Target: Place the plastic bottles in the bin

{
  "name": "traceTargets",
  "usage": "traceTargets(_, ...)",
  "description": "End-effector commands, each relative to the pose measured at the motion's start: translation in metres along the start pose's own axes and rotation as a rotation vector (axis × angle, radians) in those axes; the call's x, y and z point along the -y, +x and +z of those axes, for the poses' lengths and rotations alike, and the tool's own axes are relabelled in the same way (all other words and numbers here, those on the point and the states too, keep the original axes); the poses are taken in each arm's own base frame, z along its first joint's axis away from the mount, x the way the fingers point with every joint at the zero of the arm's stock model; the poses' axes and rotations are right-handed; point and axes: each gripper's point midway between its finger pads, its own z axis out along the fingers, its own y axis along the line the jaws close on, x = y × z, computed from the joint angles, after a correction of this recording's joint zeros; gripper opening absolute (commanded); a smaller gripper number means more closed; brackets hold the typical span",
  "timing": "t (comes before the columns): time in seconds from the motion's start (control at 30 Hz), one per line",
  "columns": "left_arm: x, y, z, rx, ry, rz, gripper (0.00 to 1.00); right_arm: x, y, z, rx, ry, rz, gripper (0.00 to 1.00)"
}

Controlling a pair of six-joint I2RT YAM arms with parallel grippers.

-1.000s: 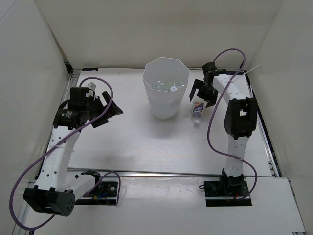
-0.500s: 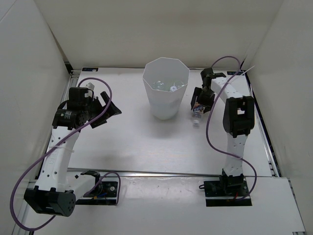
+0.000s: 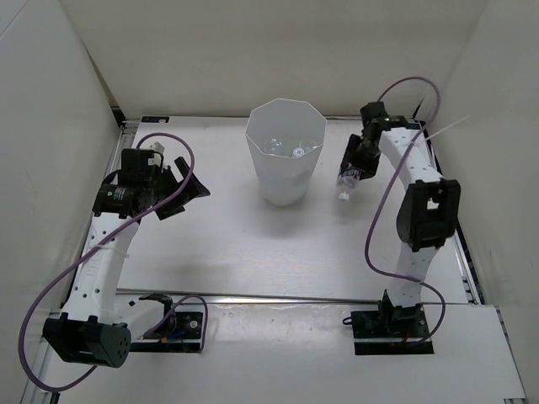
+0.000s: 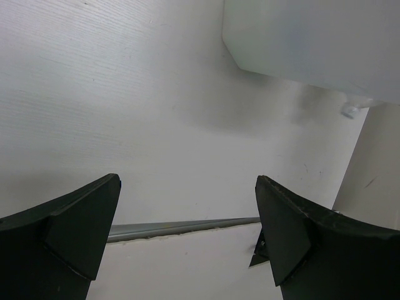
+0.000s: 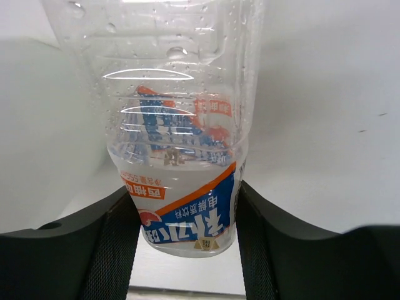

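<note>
The bottle rises next in my right gripper, then goes left in the top view over the bin's opening for the release, as it hangs below the bin's rim.
The tall white faceted bin stands at the back middle of the table, and bottles lie inside it. My right gripper is shut on a clear plastic bottle with a blue-and-white label, held just right of the bin, white cap pointing down toward the table. In the right wrist view the bottle fills the gap between both fingers. My left gripper is open at the left side of the table with nothing between its fingers. A corner of the bin shows in the left wrist view.
White walls enclose the table on the left, back and right. A metal rail runs across the near edge in front of the arm bases. A purple cable loops above the right arm.
My right gripper closed on the bottle that lay right of the bin and lifted it off the table, shifting slightly right and back. The left arm stayed still.
</note>
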Motion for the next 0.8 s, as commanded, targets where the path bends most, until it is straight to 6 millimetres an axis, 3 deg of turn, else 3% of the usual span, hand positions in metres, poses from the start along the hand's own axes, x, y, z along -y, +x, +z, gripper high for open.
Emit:
traceTargets(0.0, 0.008, -0.009, -0.009, 0.036, 0.027, 0.022, 1.0, -0.01, -0.05, -0.103, 0.28, -0.076, 0.021, 0.53)
traceTargets(0.03, 0.006, -0.007, -0.007, 0.028, 0.022, 0.02, 1.0, -0.024, -0.064, -0.133, 0.342, -0.16, 0.015, 0.53)
traceTargets(0.13, 0.005, -0.007, -0.005, 0.03, 0.023, 0.02, 1.0, -0.046, -0.079, -0.188, 0.457, -0.276, -0.004, 0.53)
traceTargets(0.17, 0.006, -0.007, -0.005, 0.029, 0.023, 0.011, 1.0, -0.057, -0.088, -0.221, 0.533, -0.339, 0.013, 0.53)
traceTargets(0.23, 0.007, -0.01, -0.004, 0.031, 0.024, 0.012, 1.0, -0.075, -0.087, -0.256, 0.586, -0.458, -0.003, 0.53)
traceTargets(0.27, 0.006, -0.009, -0.001, 0.021, 0.017, 0.008, 1.0, -0.088, -0.093, -0.287, 0.673, -0.547, -0.029, 0.53)
traceTargets(0.33, 0.011, -0.01, -0.003, 0.024, 0.027, 0.018, 1.0, -0.109, -0.092, -0.304, 0.694, -0.664, -0.043, 0.53)
traceTargets(0.37, 0.013, -0.012, -0.005, 0.032, 0.032, 0.02, 1.0, -0.132, -0.086, -0.326, 0.722, -0.772, -0.105, 0.51)
traceTargets(0.4, 0.013, -0.012, -0.005, 0.032, 0.032, 0.02, 1.0, -0.144, -0.086, -0.328, 0.711, -0.82, -0.126, 0.51)
traceTargets(0.43, 0.012, -0.012, -0.002, 0.025, 0.027, 0.018, 1.0, -0.156, -0.086, -0.344, 0.73, -0.875, -0.157, 0.51)
traceTargets(0.47, 0.012, -0.012, -0.002, 0.024, 0.027, 0.018, 1.0, -0.173, -0.087, -0.33, 0.688, -0.898, -0.181, 0.51)
traceTargets(0.57, 0.014, -0.01, -0.002, 0.019, 0.032, 0.024, 1.0, -0.208, -0.085, -0.323, 0.658, -0.952, -0.234, 0.53)
traceTargets(0.67, 0.012, -0.01, -0.005, 0.027, 0.024, 0.024, 1.0, -0.229, -0.081, -0.309, 0.663, -0.95, -0.29, 0.57)
traceTargets(0.7, 0.012, -0.011, -0.008, 0.043, 0.022, 0.027, 1.0, -0.232, -0.081, -0.294, 0.65, -0.927, -0.308, 0.58)
traceTargets(0.77, 0.012, -0.009, -0.012, 0.048, 0.025, 0.019, 1.0, -0.235, -0.077, -0.283, 0.635, -0.909, -0.324, 0.6)
